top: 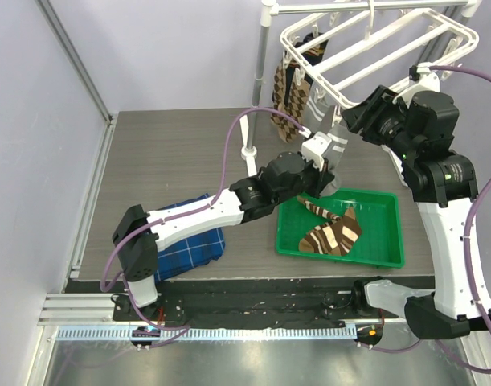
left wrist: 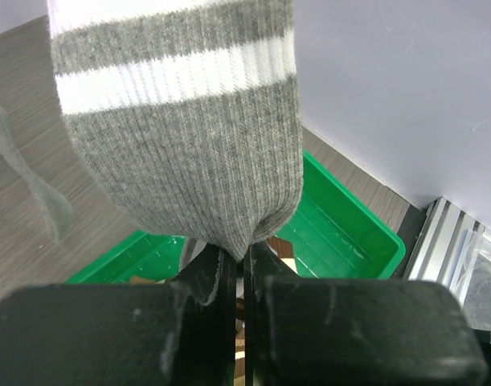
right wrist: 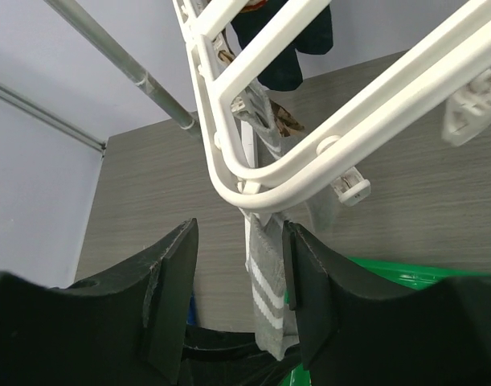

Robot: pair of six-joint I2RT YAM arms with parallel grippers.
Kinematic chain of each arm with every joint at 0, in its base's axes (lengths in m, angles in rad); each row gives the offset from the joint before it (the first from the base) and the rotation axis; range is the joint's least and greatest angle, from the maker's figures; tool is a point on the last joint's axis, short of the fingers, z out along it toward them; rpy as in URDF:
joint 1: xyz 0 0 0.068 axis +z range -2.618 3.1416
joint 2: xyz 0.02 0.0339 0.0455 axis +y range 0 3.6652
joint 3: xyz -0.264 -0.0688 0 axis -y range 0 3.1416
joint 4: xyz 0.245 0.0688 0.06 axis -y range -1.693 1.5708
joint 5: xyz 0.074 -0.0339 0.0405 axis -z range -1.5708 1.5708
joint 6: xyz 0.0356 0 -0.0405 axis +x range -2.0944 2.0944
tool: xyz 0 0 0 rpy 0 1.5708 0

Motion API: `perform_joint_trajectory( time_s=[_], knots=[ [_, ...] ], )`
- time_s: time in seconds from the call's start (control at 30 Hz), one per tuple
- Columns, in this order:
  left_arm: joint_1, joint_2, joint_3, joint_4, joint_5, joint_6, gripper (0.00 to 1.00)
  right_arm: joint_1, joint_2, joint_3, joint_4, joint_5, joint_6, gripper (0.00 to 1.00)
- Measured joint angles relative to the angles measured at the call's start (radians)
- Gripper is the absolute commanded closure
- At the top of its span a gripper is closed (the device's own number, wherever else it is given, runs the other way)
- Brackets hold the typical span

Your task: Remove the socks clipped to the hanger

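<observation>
I will next lower the grey sock with my left gripper beside the brown cream-striped sock [top: 333, 233] already in the green tray below, and let go of it.
The white hanger [top: 374, 48] hangs at the top right. A brown argyle sock [top: 287, 96] and a navy sock [top: 313, 48] hang clipped at its left end. A grey sock with white bands [top: 329, 149] hangs from its near corner. My left gripper [top: 321, 181] is shut on that sock's lower end [left wrist: 181, 121], the fabric pinched between the jaws [left wrist: 243, 257]. My right gripper [top: 353, 112] is open just below the hanger frame [right wrist: 309, 161]. The grey sock [right wrist: 269, 305] hangs between its fingers [right wrist: 239, 281], close to the right finger. A brown cream-striped sock [top: 333, 233] lies in the tray.
The green tray [top: 382, 241] sits on the table under the hanger, also in the left wrist view [left wrist: 349, 233]. A folded blue plaid cloth [top: 189, 241] lies at the front left. The metal pole stand [top: 261, 72] rises behind the tray. Empty clips [right wrist: 349, 189] dangle from the frame.
</observation>
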Motion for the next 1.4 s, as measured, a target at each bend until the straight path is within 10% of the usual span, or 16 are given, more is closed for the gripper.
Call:
perform_joint_trajectory(
  time_s=[1.0, 1.4],
  knots=[
    [-0.044, 0.019, 0.037, -0.001, -0.052, 0.047, 1.00, 0.388, 0.184, 0.064, -0.010, 0.666, -0.100, 0.49],
    [-0.045, 0.019, 0.037, 0.000, -0.070, 0.051, 1.00, 0.395, 0.195, 0.127, -0.066, 0.711, -0.099, 0.56]
  ],
)
